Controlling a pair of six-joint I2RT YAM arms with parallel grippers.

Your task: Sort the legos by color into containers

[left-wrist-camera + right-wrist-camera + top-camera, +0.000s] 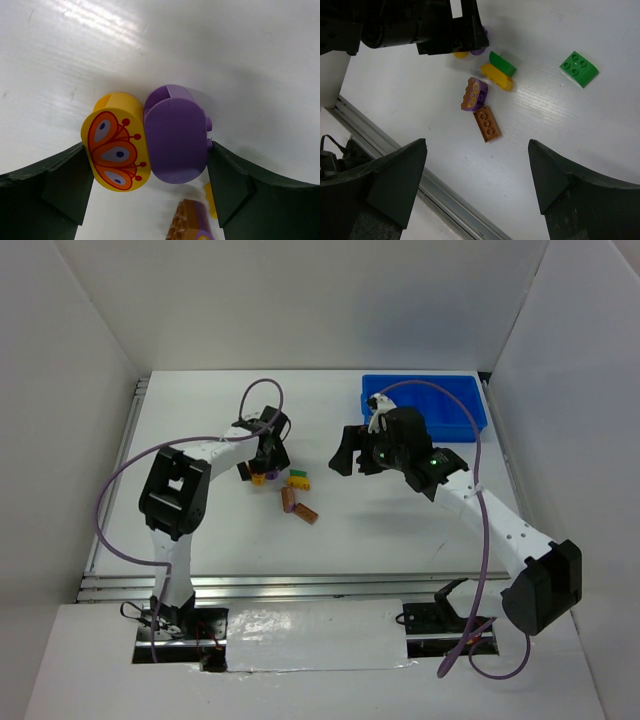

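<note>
The right gripper tilts and moves to the left in the top view onto the round purple lego (175, 135) next. The lego's ends lie uncovered.
A yellow lego with a butterfly print (116, 150) and a round purple lego (175, 135) are held side by side above the white table. My left gripper (146, 146) is closed on the pair, one fingertip against each outer side. My right gripper (477, 142) hangs open above the table with nothing between its fingers. Below it lie a brown-orange lego (487, 123), a brown-orange and purple one (475, 94), a yellow and green pair (498, 70) and a green square lego (577, 68). The blue tray sits at the back right, partly hidden by the right arm.
White walls enclose the table on three sides. A metal rail (300, 585) runs along the near edge. Purple cables loop over both arms (110, 500). The left gripper (266, 462) and right gripper (352, 455) are a short way apart over the lego cluster (298, 498).
</note>
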